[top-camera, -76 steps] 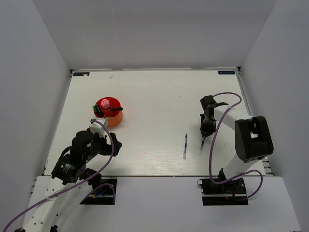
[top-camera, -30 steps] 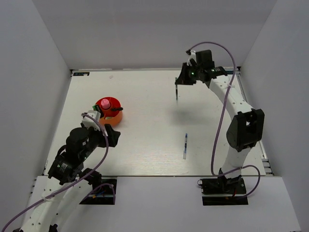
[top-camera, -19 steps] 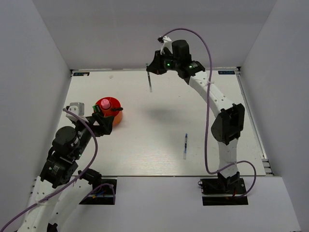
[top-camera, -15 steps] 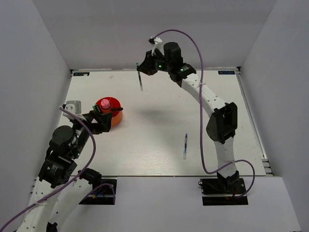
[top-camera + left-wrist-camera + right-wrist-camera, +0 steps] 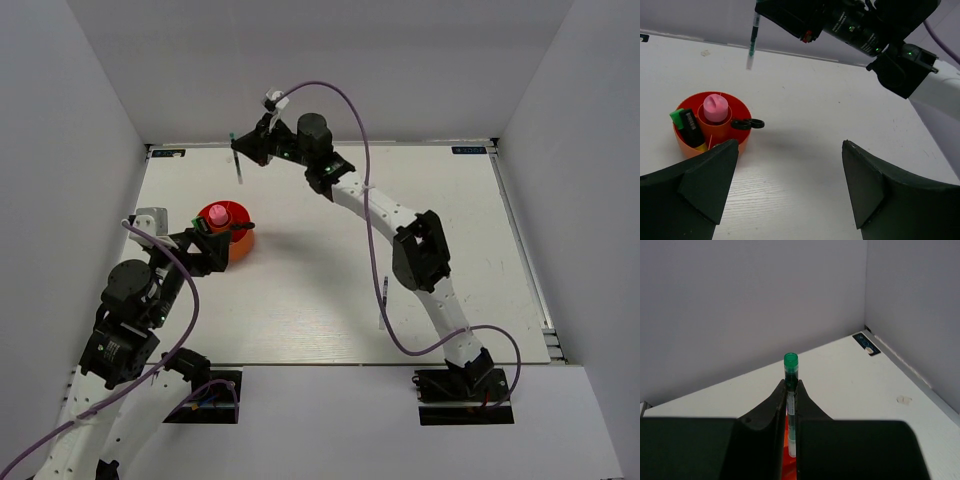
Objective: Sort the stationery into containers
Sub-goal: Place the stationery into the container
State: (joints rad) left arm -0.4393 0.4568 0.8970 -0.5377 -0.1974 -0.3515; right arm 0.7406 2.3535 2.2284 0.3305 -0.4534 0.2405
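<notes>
My right gripper holds the pen and should next go back and to the left in the top view, over the organiser's far section [image 5: 237,209], and release the pen, because that section is empty.
The red-orange round organiser [image 5: 232,243] stands on the left of the table and also shows in the left wrist view [image 5: 690,143]. It holds a pink-capped glue stick [image 5: 715,107], a green-capped black highlighter [image 5: 686,125] and black scissors [image 5: 747,124]. My right gripper [image 5: 240,150] is shut on a thin green-capped pen [image 5: 791,390] and holds it upright in the air, behind and above the organiser; the pen also shows in the left wrist view [image 5: 753,41]. My left gripper [image 5: 208,252] is open and empty, just left of the organiser. A second thin pen [image 5: 384,300] lies on the table.
White walls enclose the table on three sides. The right arm [image 5: 375,215] stretches diagonally across the table's middle, above the surface. The loose pen lies towards the front right of centre.
My right arm lifted the green-capped pen from the right of the table and swung it left across the back, to above the organiser. My left gripper moved up beside the organiser.
</notes>
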